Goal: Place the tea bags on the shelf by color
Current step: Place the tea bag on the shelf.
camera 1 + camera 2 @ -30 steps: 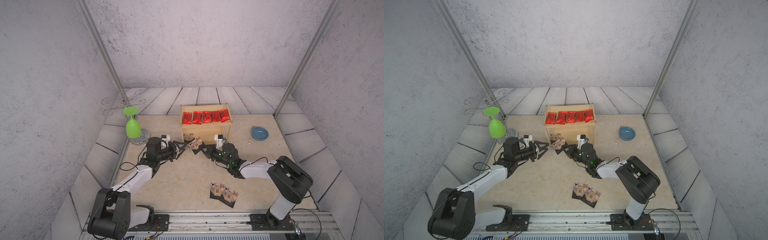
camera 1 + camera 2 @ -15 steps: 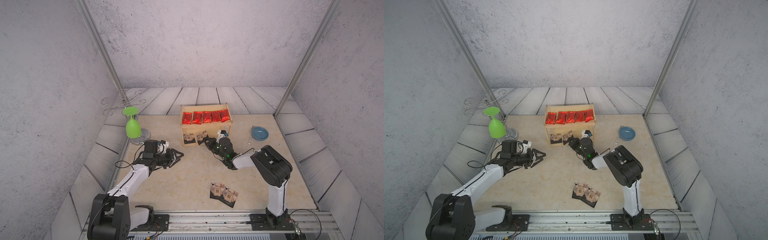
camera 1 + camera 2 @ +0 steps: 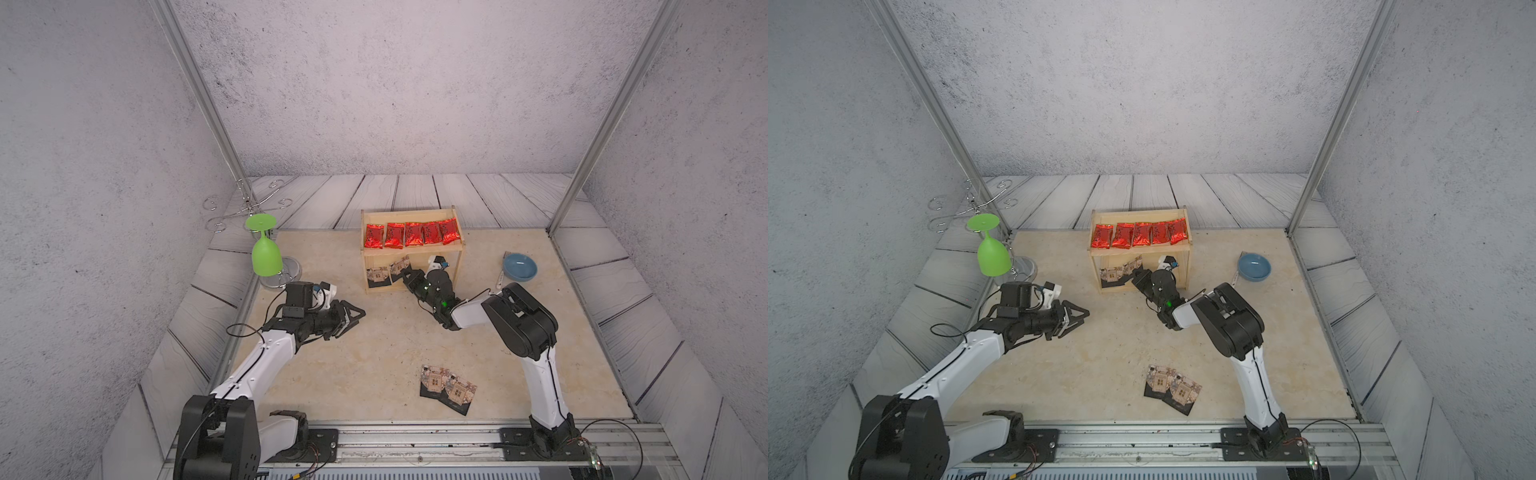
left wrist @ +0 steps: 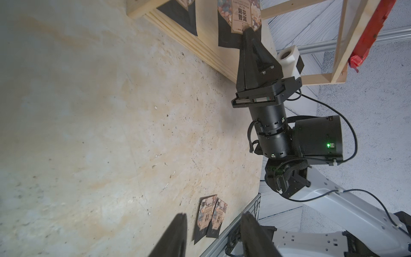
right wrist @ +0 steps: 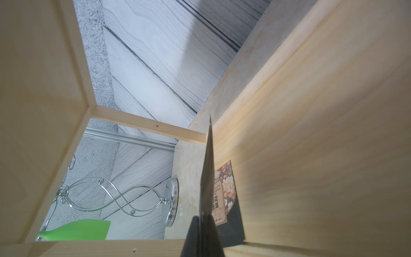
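Observation:
The right gripper lowers onto the bare board [image 5: 259, 209] beside the first black tea bag next and releases the second, as this lower level already has that color.
The wooden shelf [image 3: 457, 266] [image 3: 1187, 266] carries several red tea bags [image 3: 413, 234] [image 3: 1142, 234] in a row on its top tier. One black tea bag [image 3: 377, 277] [image 5: 224, 195] lies on the lower board. My right gripper [image 3: 405, 273] [image 3: 1138, 274] [image 4: 246, 33] [image 5: 203, 224] reaches into the lower tier, shut on a second black tea bag [image 3: 400, 265] [image 4: 242, 15] [image 5: 208, 166] held on edge above the board. Two more black tea bags [image 3: 446, 388] [image 3: 1171, 388] [image 4: 210, 217] overlap on the table near the front rail. My left gripper [image 3: 359, 313] [image 3: 1084, 313] [image 4: 213, 217] hangs open and empty left of the shelf.
A green glass [image 3: 264, 257] hangs upside down from a chrome rack [image 3: 249, 203] at the table's left edge. A blue bowl [image 3: 519, 267] with a utensil [image 3: 500, 282] beside it sits right of the shelf. Grey walls and metal posts enclose the table.
My left gripper has drawn back from the shelf toward the left, empty. My right gripper has carried the black tea bag forward into the shelf's lower tier.

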